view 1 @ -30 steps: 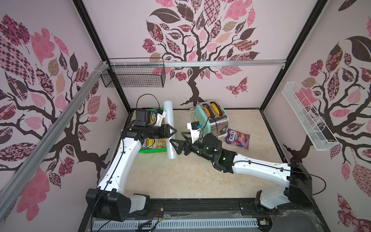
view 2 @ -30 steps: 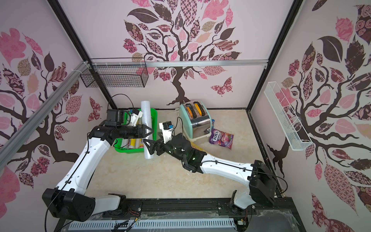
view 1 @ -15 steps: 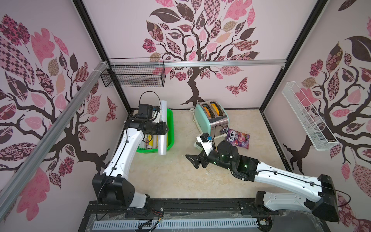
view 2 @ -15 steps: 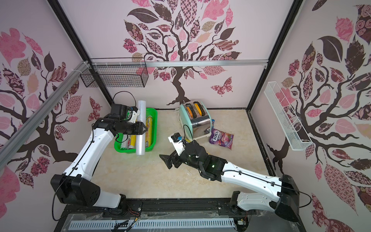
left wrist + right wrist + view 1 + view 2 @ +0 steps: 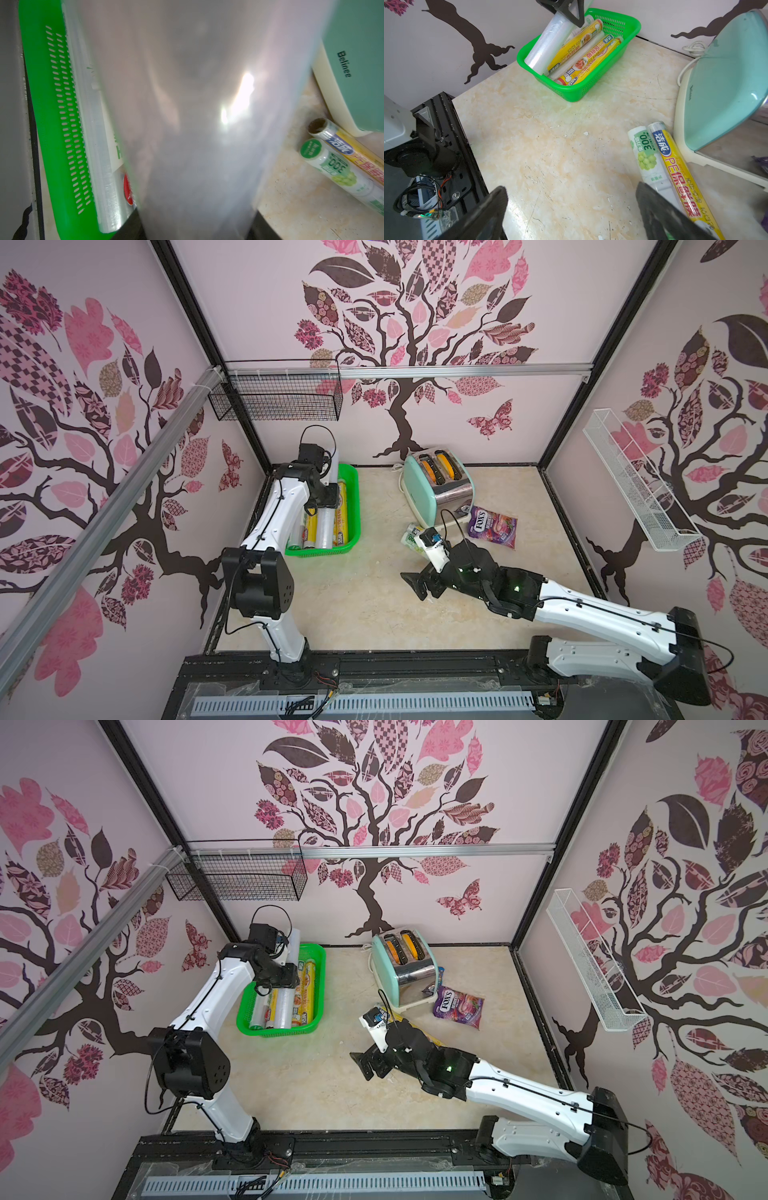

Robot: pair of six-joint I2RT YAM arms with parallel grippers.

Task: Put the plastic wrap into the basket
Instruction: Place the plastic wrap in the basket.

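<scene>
The left gripper lowers next, tilting the clear roll flat onto the rolls in the green basket (image 5: 353, 506) (image 5: 92, 132), and releases it, because the roll's far end stands raised.
The green basket (image 5: 353, 506) (image 5: 320, 990) (image 5: 602, 87) stands at the back left with several plastic wrap rolls (image 5: 583, 60) lying in it. My left gripper (image 5: 326, 497) (image 5: 282, 977) (image 5: 195, 228) is shut on a clear plastic wrap roll (image 5: 548, 43) (image 5: 197, 104), held tilted over the basket with its lower end down inside. Two more rolls lie on the table beside the toaster: a white one with green print (image 5: 648, 158) (image 5: 336, 172) and a yellow one (image 5: 681, 176) (image 5: 361, 153). My right gripper (image 5: 415, 585) (image 5: 365, 1063) (image 5: 571, 193) is open and holds nothing, just in front of them.
A mint toaster (image 5: 440, 485) stands at the back middle, with a purple FOX'S candy bag (image 5: 492, 526) to its right. A black wire basket (image 5: 278, 400) hangs on the back wall and a white wire rack (image 5: 636, 485) on the right wall.
My left arm has carried the clear roll from mid-table back and left over the basket. The right gripper has drawn away from the roll toward the front right.
</scene>
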